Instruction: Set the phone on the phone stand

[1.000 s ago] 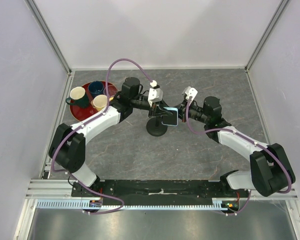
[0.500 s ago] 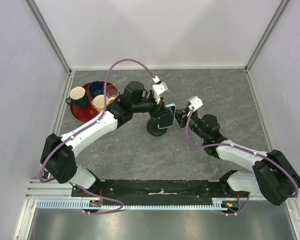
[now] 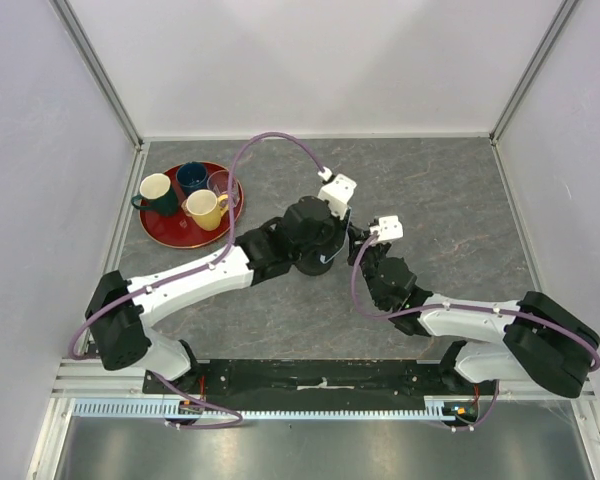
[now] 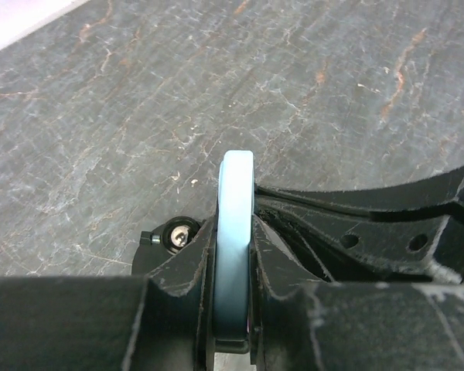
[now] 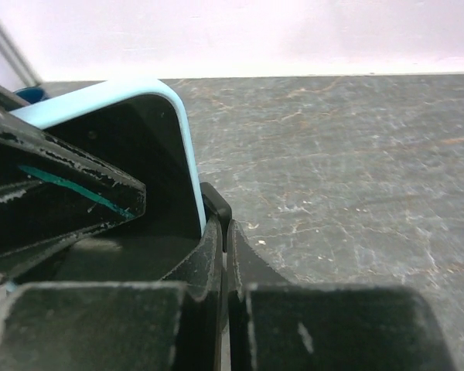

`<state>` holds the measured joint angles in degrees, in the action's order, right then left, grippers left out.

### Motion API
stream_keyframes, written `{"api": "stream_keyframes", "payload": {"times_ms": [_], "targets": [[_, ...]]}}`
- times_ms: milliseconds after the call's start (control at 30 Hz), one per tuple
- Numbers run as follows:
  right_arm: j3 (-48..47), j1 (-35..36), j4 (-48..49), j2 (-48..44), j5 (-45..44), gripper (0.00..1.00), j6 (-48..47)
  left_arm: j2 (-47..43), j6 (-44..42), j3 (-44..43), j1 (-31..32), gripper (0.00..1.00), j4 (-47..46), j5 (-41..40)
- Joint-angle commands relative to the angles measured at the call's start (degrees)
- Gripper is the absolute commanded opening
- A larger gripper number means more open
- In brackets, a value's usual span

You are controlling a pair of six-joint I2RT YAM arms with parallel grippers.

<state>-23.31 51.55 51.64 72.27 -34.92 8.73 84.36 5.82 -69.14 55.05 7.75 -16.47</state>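
My right gripper holds the stand's tab, so my left gripper needs to pull the phone (image 4: 236,224) back and left in the top view toward the stand's base and release it.
In the left wrist view the phone (image 4: 236,224) shows edge-on, light blue, upright between my left gripper's (image 4: 236,249) fingers, which are shut on it. A black part of the phone stand (image 4: 170,239) with a small bolt sits just left of it. In the right wrist view the phone (image 5: 178,131) stands at the left, its black screen facing me. My right gripper (image 5: 223,232) is shut on a thin black tab of the stand (image 5: 216,202) at the phone's right side edge. From above, my left wrist (image 3: 315,235) covers the stand and phone, and my right gripper (image 3: 357,244) touches in from the right.
A red tray (image 3: 160,228) at the back left holds a dark green mug (image 3: 155,188), a blue cup (image 3: 191,177), a yellow mug (image 3: 201,207) and a clear glass (image 3: 221,185). Grey walls and metal rails enclose the stone-patterned table (image 3: 450,190).
My left gripper has turned nearly in place over the stand, turning the phone with it and now hiding most of both from above. My right arm has swung clearly toward the front, at the stand.
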Motion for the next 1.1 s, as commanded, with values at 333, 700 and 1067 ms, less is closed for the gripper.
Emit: {"api": "stream_keyframes", "payload": {"times_ms": [333,700,1067], "targets": [[-1.04,9.27,-0.21,-2.99,-3.15,0.0,7.26,8.02,3.32,1.55,-0.47,0.02,-3.7,-37.06],[0.8,-5.56,-12.88,-15.14,19.79,0.42,4.88,-1.47,4.55,6.48,-0.55,0.02,1.12,-21.6],[-4.82,-13.14,-14.55,-5.21,63.47,0.95,-6.79,-17.28,-4.14,12.79,-3.45,0.02,4.73,14.06]]}}
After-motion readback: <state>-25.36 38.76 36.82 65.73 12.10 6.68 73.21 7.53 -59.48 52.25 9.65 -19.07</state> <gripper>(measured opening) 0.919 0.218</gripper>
